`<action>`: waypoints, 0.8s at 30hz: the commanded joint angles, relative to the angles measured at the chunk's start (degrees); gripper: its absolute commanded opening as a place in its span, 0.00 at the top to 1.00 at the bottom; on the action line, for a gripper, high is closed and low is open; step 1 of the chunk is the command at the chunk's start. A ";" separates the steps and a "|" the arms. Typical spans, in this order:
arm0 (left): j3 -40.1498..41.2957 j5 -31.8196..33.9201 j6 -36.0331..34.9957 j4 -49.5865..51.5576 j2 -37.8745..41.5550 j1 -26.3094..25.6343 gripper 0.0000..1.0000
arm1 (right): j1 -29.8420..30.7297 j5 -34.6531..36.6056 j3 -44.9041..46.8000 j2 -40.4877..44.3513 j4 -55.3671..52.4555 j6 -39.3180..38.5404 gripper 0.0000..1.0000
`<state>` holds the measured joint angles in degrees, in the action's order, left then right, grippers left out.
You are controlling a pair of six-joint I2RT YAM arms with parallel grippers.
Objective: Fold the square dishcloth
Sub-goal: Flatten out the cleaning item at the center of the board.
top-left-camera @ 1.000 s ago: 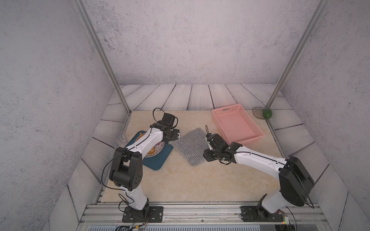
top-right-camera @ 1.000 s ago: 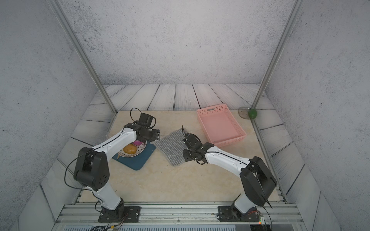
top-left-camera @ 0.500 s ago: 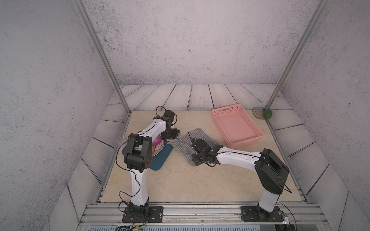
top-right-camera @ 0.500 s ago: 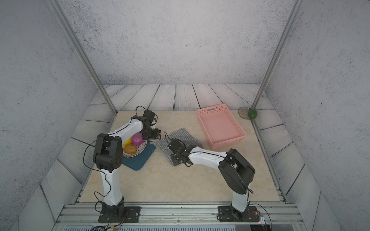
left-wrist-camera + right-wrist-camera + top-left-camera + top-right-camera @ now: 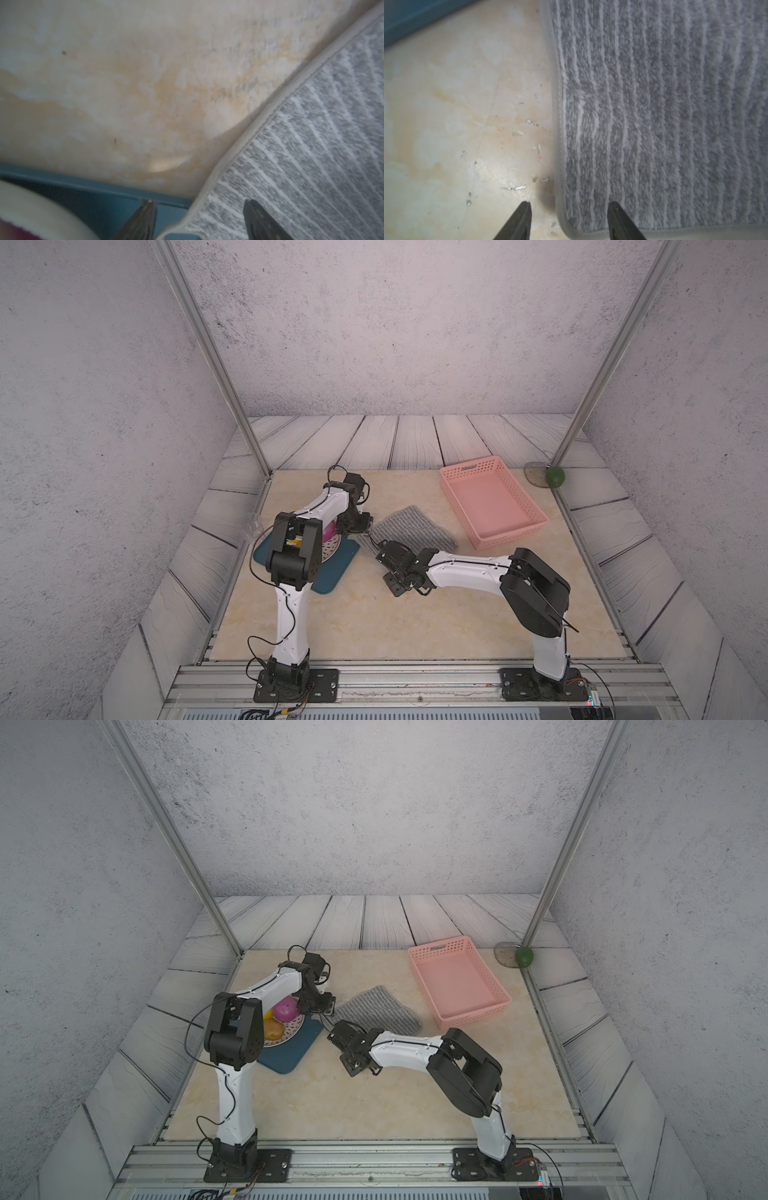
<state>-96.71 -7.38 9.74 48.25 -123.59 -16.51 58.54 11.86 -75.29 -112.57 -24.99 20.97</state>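
Observation:
The right gripper comes down onto the dishcloth's near corner (image 5: 571, 229) next. Then it closes its fingers across the dishcloth's hem, since that corner lies below, between its open fingers.
The square dishcloth (image 5: 415, 526) (image 5: 379, 1011) lies flat on the beige table, grey with thin whitish stripes, and is turned diagonally. My left gripper (image 5: 360, 526) (image 5: 322, 1007) is low at its left corner. In the left wrist view the left gripper (image 5: 199, 209) is open; one finger (image 5: 145, 220) is over the teal mat and the other is over the dishcloth (image 5: 311, 155). My right gripper (image 5: 380, 551) (image 5: 337, 1029) is at the near-left corner. It too (image 5: 569, 207) is open and straddles the hemmed edge of the dishcloth (image 5: 664, 114).
A dark teal mat (image 5: 334, 572) holds a plate (image 5: 286, 1038) with a purple, an orange and a yellow fruit, right beside the cloth's left corner. A pink basket (image 5: 536, 526) stands at the back right. A green ball (image 5: 555, 477) sits by the right post.
My right gripper has slid left along the cloth's near edge to its near-left corner. The left arm's elbow has moved down and toward the back, its gripper has come down at the left corner, jaws slightly narrower.

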 commanded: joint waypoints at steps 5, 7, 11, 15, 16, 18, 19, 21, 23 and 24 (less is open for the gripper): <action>1.20 -4.13 -0.14 -0.50 -1.46 -0.01 0.69 | -0.16 6.07 0.24 -3.15 -4.03 2.54 0.54; 1.99 -5.37 -0.01 -1.06 -0.75 -0.03 0.86 | -0.33 7.73 0.59 -2.99 -4.30 2.75 0.71; 4.47 -8.91 0.83 -3.07 2.40 -0.14 1.00 | -1.81 12.28 1.42 -1.13 -5.71 3.27 1.00; 8.61 -12.79 4.63 -8.08 8.14 -0.22 1.00 | -5.18 15.44 2.55 2.38 -6.62 1.71 1.00; 9.49 -13.69 5.85 -9.54 9.59 -0.19 1.00 | -6.34 15.74 2.67 3.28 -6.76 0.91 1.00; 10.71 -15.50 8.54 -12.49 12.26 -0.42 1.00 | -8.83 16.00 2.42 5.55 -7.19 -0.48 1.00; 10.90 -16.28 10.09 -13.83 13.25 -0.51 1.00 | -10.01 15.94 2.13 6.72 -7.30 -1.26 1.00; 10.67 -16.78 12.94 -15.88 14.81 -0.62 1.00 | -12.56 15.40 1.19 8.91 -7.35 -3.33 1.00; 9.05 -16.65 15.55 -17.45 15.56 -0.63 1.00 | -15.23 14.36 -1.44 10.49 -7.70 -5.64 1.00; 7.66 -16.34 16.37 -17.65 15.41 -0.63 1.00 | -16.30 14.14 -3.15 10.62 -7.90 -6.74 1.00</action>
<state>-86.89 -22.85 21.32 34.06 -108.68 -17.28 44.23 24.88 -75.09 -104.47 -31.11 18.20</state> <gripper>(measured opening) 0.090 0.047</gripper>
